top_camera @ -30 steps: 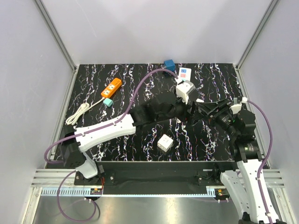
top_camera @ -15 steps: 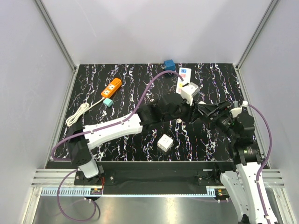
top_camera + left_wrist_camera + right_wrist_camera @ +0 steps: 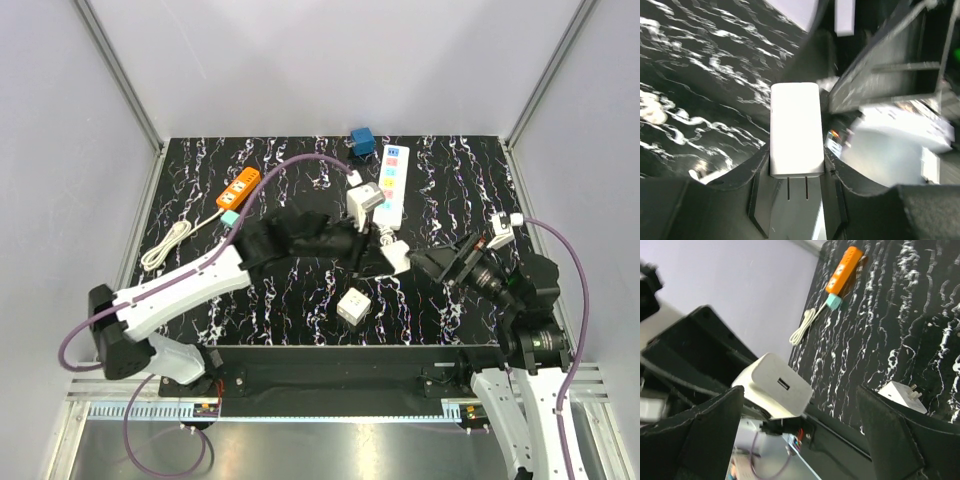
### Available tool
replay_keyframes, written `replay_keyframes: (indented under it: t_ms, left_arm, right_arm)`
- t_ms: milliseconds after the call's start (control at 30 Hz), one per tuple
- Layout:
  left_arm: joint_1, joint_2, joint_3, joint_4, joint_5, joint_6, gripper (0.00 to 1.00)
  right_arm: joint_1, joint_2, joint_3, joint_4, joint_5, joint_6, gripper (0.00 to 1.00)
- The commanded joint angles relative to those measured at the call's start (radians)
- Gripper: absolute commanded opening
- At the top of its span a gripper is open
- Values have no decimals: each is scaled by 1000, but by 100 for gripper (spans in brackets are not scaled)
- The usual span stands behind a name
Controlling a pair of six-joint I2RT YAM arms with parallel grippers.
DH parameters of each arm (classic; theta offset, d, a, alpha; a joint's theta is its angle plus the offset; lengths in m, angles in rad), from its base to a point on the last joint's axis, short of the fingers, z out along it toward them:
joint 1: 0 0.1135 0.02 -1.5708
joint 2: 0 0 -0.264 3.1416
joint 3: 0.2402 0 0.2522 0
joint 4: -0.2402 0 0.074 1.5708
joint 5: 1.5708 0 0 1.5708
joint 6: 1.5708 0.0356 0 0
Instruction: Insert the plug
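Note:
The right gripper will next turn and shift to the left in the top view, around the plug's port end (image 3: 400, 257) (image 3: 784, 386), which sticks out from the left gripper.
A white plug (image 3: 395, 258) with a USB port is clamped in my left gripper (image 3: 383, 255) above the middle of the table. In the left wrist view the plug (image 3: 795, 130) sits between the two dark fingers (image 3: 760, 195), its two prongs pointing back at the camera. My right gripper (image 3: 428, 262) hangs just right of it, open. In the right wrist view the plug (image 3: 777, 385) shows near the left of the two spread fingers (image 3: 700, 435), which do not touch it. A white power strip (image 3: 391, 185) with coloured sockets lies behind, at the back of the table.
An orange power strip (image 3: 238, 188) with a teal plug (image 3: 231, 218) and a coiled white cable (image 3: 165, 245) lies at the back left. A blue cube (image 3: 362, 137) sits at the far edge. A second white adapter (image 3: 352, 306) rests near the front. Frame posts border the table.
My left gripper has shut on the plug and drawn it toward the front and left, uncovering the white power strip. My right gripper has opened wide and shifted slightly toward the front.

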Motion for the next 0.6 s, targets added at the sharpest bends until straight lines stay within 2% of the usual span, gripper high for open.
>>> replay_keyframes:
  t_ms: [0,67,200,333,467,567]
  left_arm:
    - [37,-82,-30,22,248,-39,0]
    - [67,-85,-29,25,326,-69,0]
    - [89,-84,7,25,401,-65,0]
    - [98,-75,27,50,475,-102,0]
    - [109,-59,-19,188,610,-210,0]
    - [123,-59,-27,234,604,-247,0]
  right_arm:
    - [5,7,106,1,-197,-179,99]
    - [5,38,166,-1,-278,-225,99]
    - [5,145,268,-18,-332,-233,97]
    - [5,164,275,-16,-342,-233,96]
    - [3,174,267,-36,-331,-256,94]
    - [5,232,304,-85,-345,-291,93]
